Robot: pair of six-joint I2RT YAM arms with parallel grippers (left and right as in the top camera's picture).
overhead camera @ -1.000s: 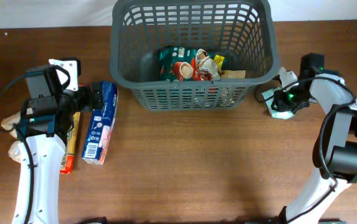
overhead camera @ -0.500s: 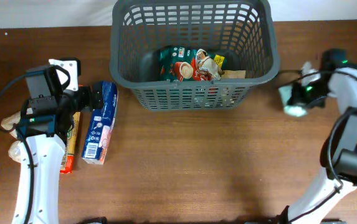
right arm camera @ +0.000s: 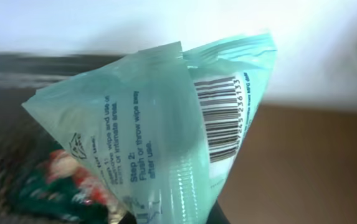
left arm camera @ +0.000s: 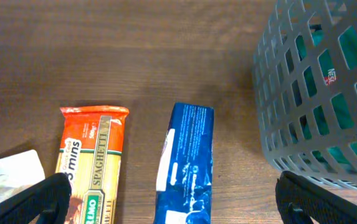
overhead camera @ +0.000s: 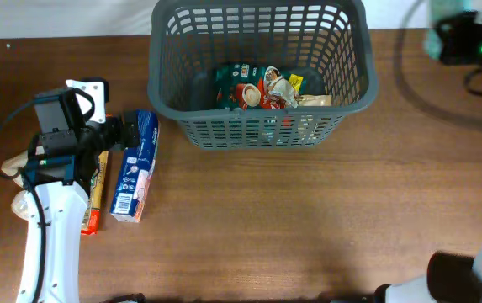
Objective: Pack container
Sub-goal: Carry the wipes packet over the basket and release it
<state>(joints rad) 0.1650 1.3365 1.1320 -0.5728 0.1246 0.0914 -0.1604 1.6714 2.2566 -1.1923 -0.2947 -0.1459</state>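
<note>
I need to carry the wipes packet with my right gripper to the left in the overhead view next, over the basket's rim, and then down above the green packets (right arm camera: 58,190).
The dark grey basket (overhead camera: 262,130) stands at the back middle of the table with green and red food packets (overhead camera: 256,87) on its floor. Its lattice wall shows at the right of the left wrist view (left arm camera: 315,93). My left gripper (overhead camera: 127,133) is open and empty, low over the far end of a blue packet (left arm camera: 187,162) that lies left of the basket. My right gripper (overhead camera: 468,38) is raised at the far right, beyond the basket's right corner. It is shut on a pale green wipes packet (right arm camera: 178,124), whose edge shows overhead (overhead camera: 436,25).
An orange spaghetti packet (left arm camera: 94,162) lies left of the blue packet (overhead camera: 135,168), parallel to it. A white packet corner (left arm camera: 10,174) lies further left. A cable (overhead camera: 442,93) runs over the table to the right of the basket.
My right gripper has lifted the pale green packet off the table right of the basket and carried it up and toward the far right. The left arm has not moved.
</note>
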